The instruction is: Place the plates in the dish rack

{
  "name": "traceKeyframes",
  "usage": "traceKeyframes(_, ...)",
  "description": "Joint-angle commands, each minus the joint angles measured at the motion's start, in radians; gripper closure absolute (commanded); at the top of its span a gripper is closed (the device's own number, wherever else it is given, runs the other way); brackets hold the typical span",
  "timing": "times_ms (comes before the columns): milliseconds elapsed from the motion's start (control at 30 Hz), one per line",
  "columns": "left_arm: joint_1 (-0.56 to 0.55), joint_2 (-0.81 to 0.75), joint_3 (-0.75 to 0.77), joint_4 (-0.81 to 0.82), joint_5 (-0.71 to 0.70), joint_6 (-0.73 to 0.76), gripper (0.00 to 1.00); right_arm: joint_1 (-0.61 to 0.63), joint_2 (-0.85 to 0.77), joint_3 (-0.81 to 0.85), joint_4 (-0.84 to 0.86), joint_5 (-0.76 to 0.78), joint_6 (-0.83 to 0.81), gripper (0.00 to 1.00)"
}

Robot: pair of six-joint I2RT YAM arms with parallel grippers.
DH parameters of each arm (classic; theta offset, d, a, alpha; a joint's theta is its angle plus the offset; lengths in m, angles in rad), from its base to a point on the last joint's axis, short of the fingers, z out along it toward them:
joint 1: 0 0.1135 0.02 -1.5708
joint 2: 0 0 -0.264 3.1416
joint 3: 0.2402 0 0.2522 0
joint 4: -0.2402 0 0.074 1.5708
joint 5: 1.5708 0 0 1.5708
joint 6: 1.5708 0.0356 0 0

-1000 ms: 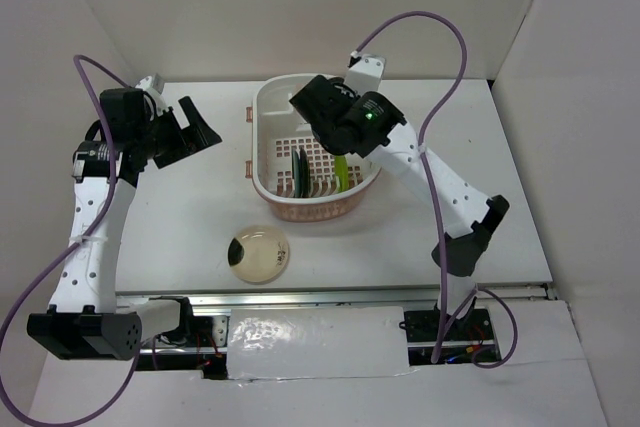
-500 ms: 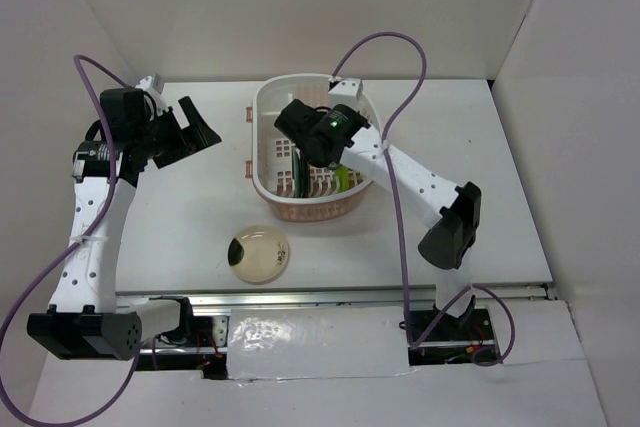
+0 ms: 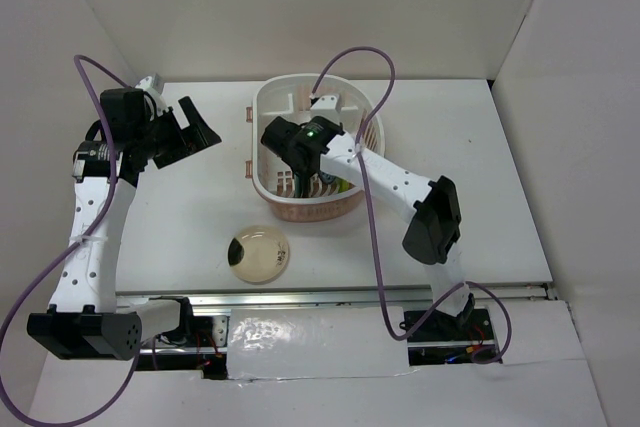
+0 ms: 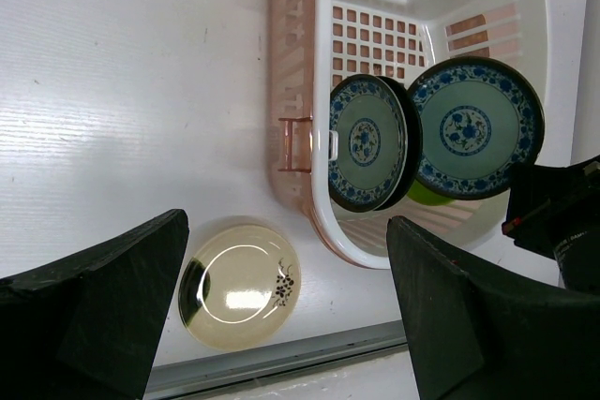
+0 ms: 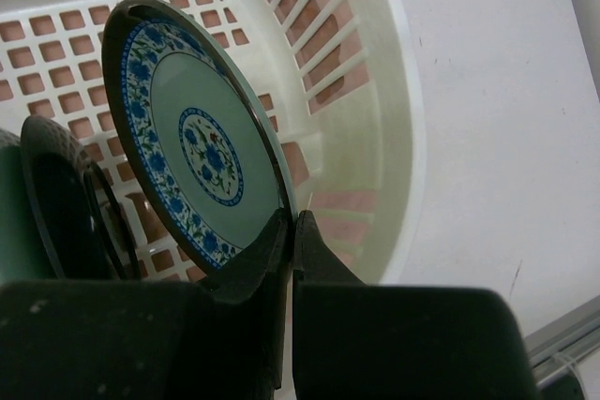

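My right gripper is holding the teal plate and should next go down and shift beside the black plate, since the rack's bare bottom shows between them.
The pink and white dish rack (image 3: pixel 275 87) stands at the back middle of the table. My right gripper (image 3: pixel 297 162) is down inside it, shut on the rim of a teal-blue patterned plate (image 5: pixel 202 147) held on edge; the gripper (image 5: pixel 292 231) pinches its upper edge. A second teal-blue plate (image 4: pixel 367 142) stands in the rack beside the held one (image 4: pixel 476 128), with a sliver of the lime-green plate (image 4: pixel 431 196) below. A glossy black plate (image 5: pixel 61 203) stands to the left. The tan plate (image 3: pixel 259 253) lies flat on the table. My left gripper (image 3: pixel 190 132) is open and empty, high at the left.
The rack's slotted wall (image 5: pixel 375 138) is close on the right of the held plate. The table's metal front edge (image 4: pixel 281 362) runs just beyond the tan plate (image 4: pixel 239 285). White walls enclose the table at back and sides.
My right arm has swung left and down into the rack with the teal-blue plate. The left arm and the tan plate have not moved.
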Motion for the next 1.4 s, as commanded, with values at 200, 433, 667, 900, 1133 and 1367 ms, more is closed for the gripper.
traceKeyframes(200,0.002,0.001,-0.006,0.015,-0.005,0.017,0.01,0.031,0.013,-0.020,-0.103,0.007,-0.016,1.00)
traceKeyframes(433,0.005,0.004,0.002,0.015,-0.001,0.017,0.01,0.037,0.035,-0.032,-0.103,-0.012,-0.023,1.00)
traceKeyframes(667,0.004,0.007,0.006,0.013,-0.002,0.017,0.01,0.045,0.075,-0.015,-0.103,-0.019,-0.036,1.00)
traceKeyframes(900,0.004,0.019,-0.004,0.018,-0.002,0.014,0.01,0.049,0.090,0.002,-0.103,-0.041,-0.039,1.00)
traceKeyframes(1133,0.004,0.015,-0.007,0.023,-0.009,0.017,0.01,0.071,0.111,0.035,-0.103,-0.041,-0.050,1.00)
traceKeyframes(1367,0.002,0.010,-0.009,0.020,-0.015,0.017,0.01,0.092,0.133,0.074,-0.103,-0.055,-0.054,1.00)
